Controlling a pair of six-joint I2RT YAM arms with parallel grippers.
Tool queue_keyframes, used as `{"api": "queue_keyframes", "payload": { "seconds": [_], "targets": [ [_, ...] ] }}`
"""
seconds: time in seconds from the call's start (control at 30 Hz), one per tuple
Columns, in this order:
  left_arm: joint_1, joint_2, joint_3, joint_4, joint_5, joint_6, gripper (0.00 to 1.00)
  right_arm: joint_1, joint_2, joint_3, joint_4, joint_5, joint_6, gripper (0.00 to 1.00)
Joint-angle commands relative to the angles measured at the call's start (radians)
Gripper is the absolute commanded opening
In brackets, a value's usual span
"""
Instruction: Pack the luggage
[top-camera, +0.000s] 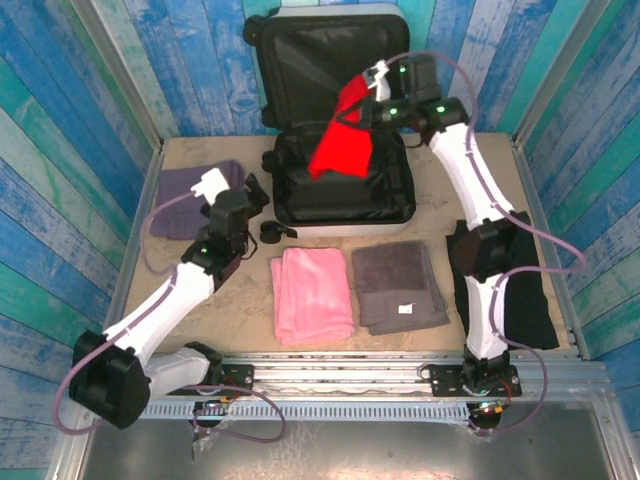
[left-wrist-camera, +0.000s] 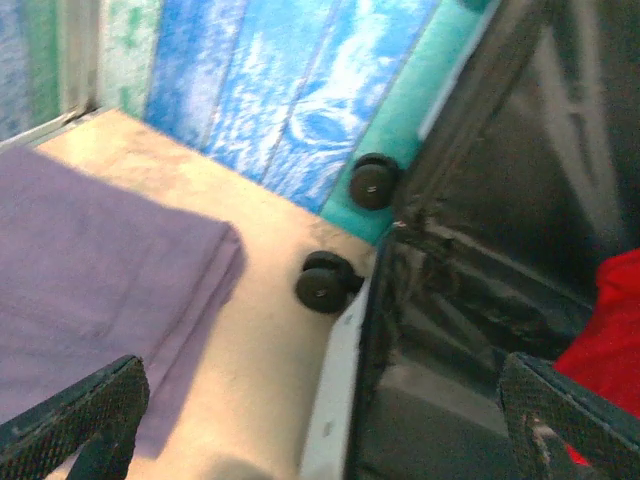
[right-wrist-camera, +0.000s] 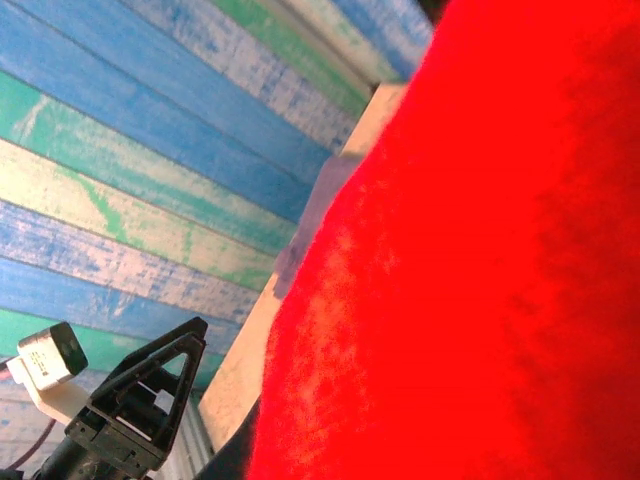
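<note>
The red cloth (top-camera: 342, 135) should go into the shell next: my right gripper will swing toward the wheels, lower it, then draw away from the wheels and release the cloth.
The luggage (top-camera: 340, 195), a white hard-shell suitcase with black lining, lies open at the back of the table with its lid (top-camera: 310, 70) upright against the wall. A red cloth (top-camera: 342, 135) hangs over the open shell from my right gripper (top-camera: 365, 100), which is shut on its top edge. The red cloth (right-wrist-camera: 470, 260) covers most of the right wrist view and hides most of the fingers. My left gripper (top-camera: 255, 192) stands open by the luggage's left side, over its white rim (left-wrist-camera: 335, 400), with nothing between its fingers (left-wrist-camera: 90, 410). Two black wheels (left-wrist-camera: 322, 283) show there.
A purple towel (top-camera: 195, 195) lies left of the luggage. A pink towel (top-camera: 312, 295) and a grey towel (top-camera: 400, 285) lie side by side in front. A black cloth (top-camera: 525, 300) lies under the right arm. A small black wheel (top-camera: 275, 233) sits at the luggage's front left corner.
</note>
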Motion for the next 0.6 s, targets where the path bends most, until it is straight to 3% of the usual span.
{"api": "queue_keyframes", "payload": {
  "seconds": [0.0, 0.23, 0.57],
  "targets": [
    [0.027, -0.097, -0.039, -0.047, -0.009, -0.111, 0.93, 0.020, 0.047, 0.043, 0.049, -0.067, 0.026, 0.00],
    [0.032, -0.164, -0.054, -0.111, -0.044, -0.103, 0.93, 0.025, 0.107, -0.028, 0.021, -0.081, -0.008, 0.00],
    [0.032, -0.216, -0.073, -0.149, -0.068, -0.115, 0.93, 0.095, 0.174, 0.064, -0.059, -0.137, -0.070, 0.00]
  ]
}}
